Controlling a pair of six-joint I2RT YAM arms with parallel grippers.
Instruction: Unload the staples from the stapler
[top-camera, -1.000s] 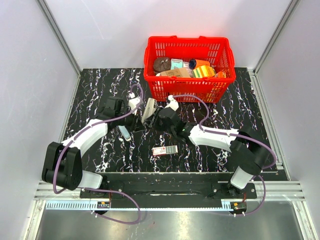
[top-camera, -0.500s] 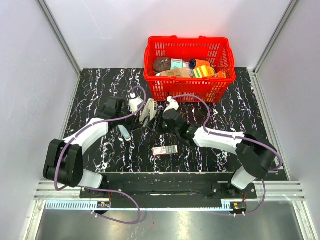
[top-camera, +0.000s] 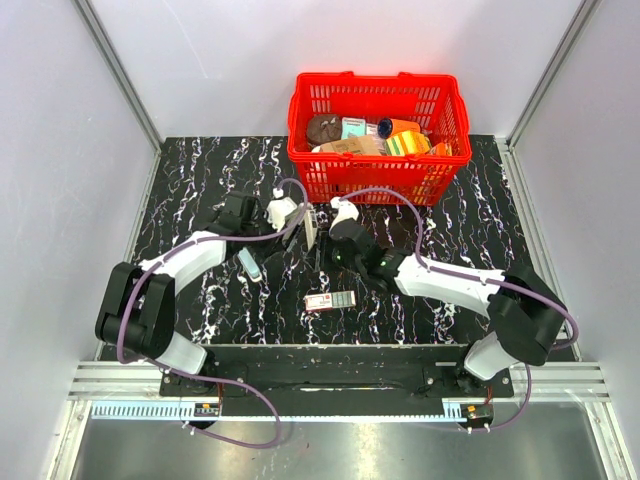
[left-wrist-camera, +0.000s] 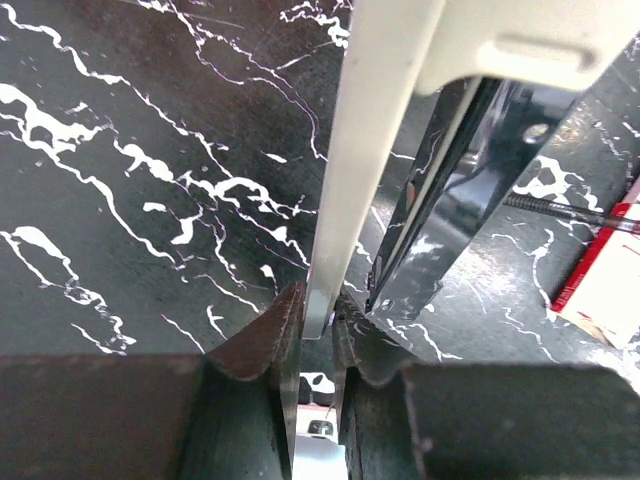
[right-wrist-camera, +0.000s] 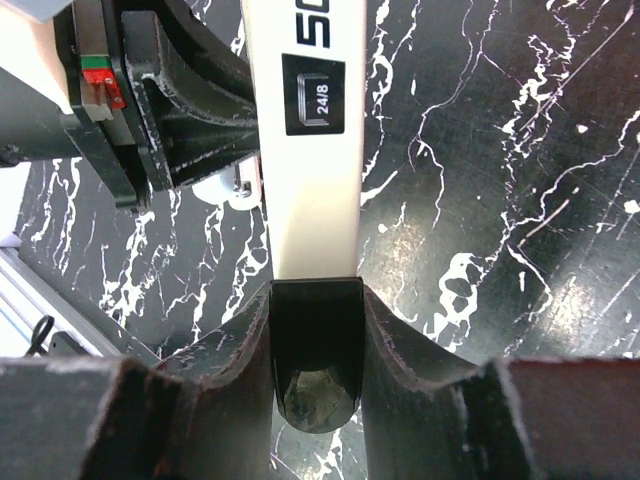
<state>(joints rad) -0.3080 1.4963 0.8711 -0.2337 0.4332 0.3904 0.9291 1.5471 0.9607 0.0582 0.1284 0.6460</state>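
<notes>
My right gripper should go to the right in the top view and down, releasing the stapler (top-camera: 310, 230) on the tabletop before the basket, as I hold that stapler aloft.
The stapler (top-camera: 310, 230) is held between both grippers, just in front of the red basket. It has a pale cream top marked "24/8" (right-wrist-camera: 310, 150) and a black body and rear end. My left gripper (top-camera: 296, 222) is shut on the thin cream cover's edge (left-wrist-camera: 330, 250). The dark body (left-wrist-camera: 450, 180) hangs open beside that cover. My right gripper (top-camera: 325, 243) is shut on the stapler's black rear end (right-wrist-camera: 315, 340). No loose staples show.
The red basket (top-camera: 440, 175), full of packets, stands at the back. A pale blue pill-shaped object (top-camera: 248, 264) lies to the left. A small flat red-and-white box (top-camera: 330, 301) lies in front, and it also shows in the left wrist view (left-wrist-camera: 610, 285). Grey walls enclose the table.
My left gripper has moved right, and the stapler has swung from lying slanted to standing narrow and upright. My right arm has followed, its elbow moving slightly right.
</notes>
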